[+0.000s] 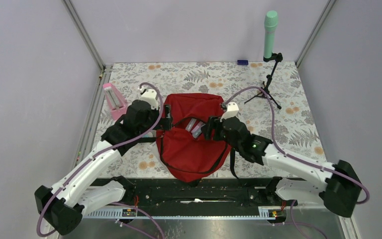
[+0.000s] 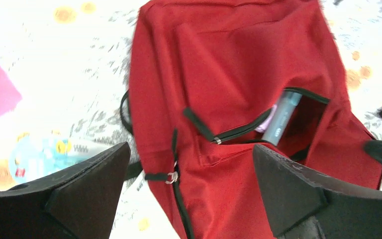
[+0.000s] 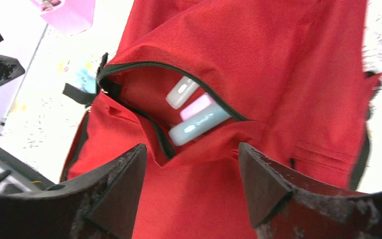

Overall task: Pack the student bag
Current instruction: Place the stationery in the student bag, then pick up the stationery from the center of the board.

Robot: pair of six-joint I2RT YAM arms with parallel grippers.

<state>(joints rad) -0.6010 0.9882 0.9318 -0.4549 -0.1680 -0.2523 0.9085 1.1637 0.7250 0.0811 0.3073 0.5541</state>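
My left gripper is to go left in the top view and down over the light blue packet, because the packet is outside the open bag [image 1: 191,144].
The student bag [image 1: 191,144], a red backpack with black zips, lies flat mid-table with one zipped pocket gaping. Inside the pocket [image 3: 144,94] I see a white item [image 3: 181,93], a pink one [image 3: 197,106] and a pale teal tube [image 3: 199,127]. My left gripper [image 2: 191,159] hovers over the bag's left side above a zip pull ring [image 2: 171,177], jaws wide open and empty. From the right side, my right gripper [image 3: 191,154] hangs just above the fabric below the pocket's mouth, open and holding nothing.
A small pink case [image 1: 114,99] stands left of the bag. A light blue packet [image 2: 40,154] lies on the floral cloth beside the bag. At the back right a green cylinder [image 1: 270,32] sits on a black tripod [image 1: 267,87]. A small blue object [image 1: 242,62] lies by the back wall.
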